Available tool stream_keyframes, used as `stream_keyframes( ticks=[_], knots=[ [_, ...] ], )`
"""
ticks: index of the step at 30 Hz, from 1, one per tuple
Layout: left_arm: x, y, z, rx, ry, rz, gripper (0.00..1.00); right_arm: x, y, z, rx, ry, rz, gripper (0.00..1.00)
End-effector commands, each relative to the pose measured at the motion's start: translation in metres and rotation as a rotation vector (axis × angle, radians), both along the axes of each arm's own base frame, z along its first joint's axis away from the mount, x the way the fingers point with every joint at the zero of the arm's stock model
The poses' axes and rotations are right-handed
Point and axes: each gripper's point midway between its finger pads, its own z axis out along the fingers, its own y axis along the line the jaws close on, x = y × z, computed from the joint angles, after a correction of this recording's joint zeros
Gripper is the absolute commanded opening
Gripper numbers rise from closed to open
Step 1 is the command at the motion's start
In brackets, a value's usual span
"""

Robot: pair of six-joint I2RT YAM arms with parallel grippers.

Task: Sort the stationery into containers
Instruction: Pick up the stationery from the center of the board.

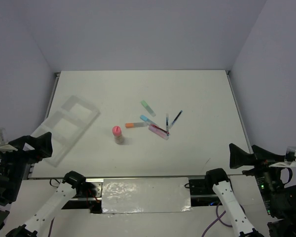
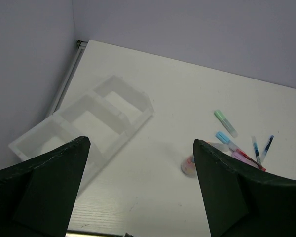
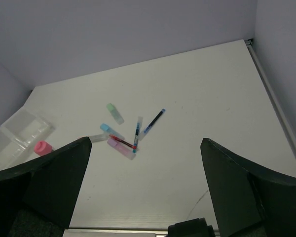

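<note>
My left gripper moves to the right in the top view next, past the tray (image 1: 64, 126). Then it lowers around the small bottle's pink cap (image 1: 117, 131), since the bottle stands upright.
The clear three-compartment tray (image 1: 64, 126) lies at the left of the table, set diagonally. The stubby pink-capped bottle (image 1: 118, 134) stands near the middle. To its right lie the green marker (image 1: 148, 107), blue marker (image 1: 147, 120), orange marker (image 1: 135, 125), pink marker (image 1: 158, 132), a red pen (image 1: 161, 130) and two dark blue pens (image 1: 175, 117). My left gripper (image 1: 47, 145) is open and empty at the near left, beside the tray's near end. My right gripper (image 1: 235, 156) is open and empty at the near right, well clear of the pens.
The left wrist view shows the tray (image 2: 121, 118), the bottle (image 2: 189, 166) and the green marker (image 2: 225, 122) beyond the open fingers. The right wrist view shows the pen cluster (image 3: 137, 133) and the tray (image 3: 15, 136). Grey walls enclose the table.
</note>
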Motion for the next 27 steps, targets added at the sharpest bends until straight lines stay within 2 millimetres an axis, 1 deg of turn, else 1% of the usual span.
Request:
stream_keyframes(
  ticks=[1,7,8,9,10,11,12,13,14,15,16,17,18,19,20,21,22,23,24,25,27],
  knots=[
    [0.012,-0.01,0.012,-0.018,-0.047,-0.032,0.99,0.001,-0.001,0.01,-0.008,-0.054,0.001,1.0],
    [0.041,-0.044,0.007,-0.016,0.022,-0.146,0.99,0.012,0.018,0.006,-0.027,-0.026,0.096,1.0],
    [0.047,-0.051,0.009,-0.029,0.015,-0.165,0.99,0.016,0.02,0.002,-0.028,-0.011,0.103,1.0],
    [0.06,-0.063,0.001,-0.034,0.055,-0.199,0.99,0.018,0.023,0.0,-0.028,0.0,0.115,1.0],
    [0.068,-0.074,-0.003,-0.065,0.075,-0.222,0.99,0.023,0.026,-0.004,-0.027,0.023,0.124,1.0],
    [0.092,-0.09,-0.018,-0.065,0.124,-0.252,0.99,0.028,0.028,-0.01,-0.03,0.047,0.132,1.0],
    [0.1,-0.111,-0.028,-0.083,0.156,-0.335,0.99,0.031,0.034,-0.013,-0.03,0.061,0.158,1.0],
    [0.111,-0.127,-0.037,-0.122,0.183,-0.379,0.99,0.034,0.036,-0.015,-0.032,0.07,0.168,1.0],
    [0.122,-0.145,-0.048,-0.143,0.199,-0.444,0.99,0.04,0.042,-0.023,-0.036,0.098,0.194,1.0],
    [0.142,-0.172,-0.067,-0.177,0.223,-0.528,0.99,0.042,0.049,-0.027,-0.04,0.105,0.233,1.0],
    [0.15,-0.182,-0.077,-0.219,0.251,-0.536,0.99,0.045,0.051,-0.027,-0.049,0.094,0.244,1.0],
    [0.157,-0.191,-0.087,-0.221,0.269,-0.546,0.99,0.049,0.053,-0.034,-0.053,0.112,0.249,1.0],
    [0.169,-0.197,-0.107,-0.21,0.312,-0.523,0.99,0.051,0.053,-0.037,-0.056,0.122,0.249,1.0],
    [0.178,-0.194,-0.115,-0.179,0.313,-0.453,0.99,0.053,0.054,-0.039,-0.06,0.126,0.253,1.0],
    [0.183,-0.196,-0.122,-0.168,0.325,-0.437,0.99,0.055,0.055,-0.043,-0.062,0.136,0.261,1.0],
    [0.19,-0.2,-0.135,-0.153,0.363,-0.427,0.99,0.056,0.056,-0.045,-0.064,0.139,0.266,1.0],
    [0.194,-0.204,-0.139,-0.152,0.372,-0.431,0.99,0.056,0.06,-0.045,-0.064,0.137,0.284,1.0],
    [0.197,-0.21,-0.15,-0.14,0.398,-0.435,0.99,0.058,0.061,-0.049,-0.066,0.144,0.289,1.0],
    [0.199,-0.211,-0.154,-0.135,0.402,-0.426,0.99,0.058,0.062,-0.049,-0.065,0.143,0.295,1.0],
    [0.203,-0.212,-0.164,-0.12,0.427,-0.411,0.99,0.059,0.063,-0.052,-0.065,0.15,0.301,1.0],
    [0.205,-0.211,-0.177,-0.095,0.463,-0.387,0.99,0.058,0.064,-0.053,-0.065,0.147,0.306,1.0]
  ],
)
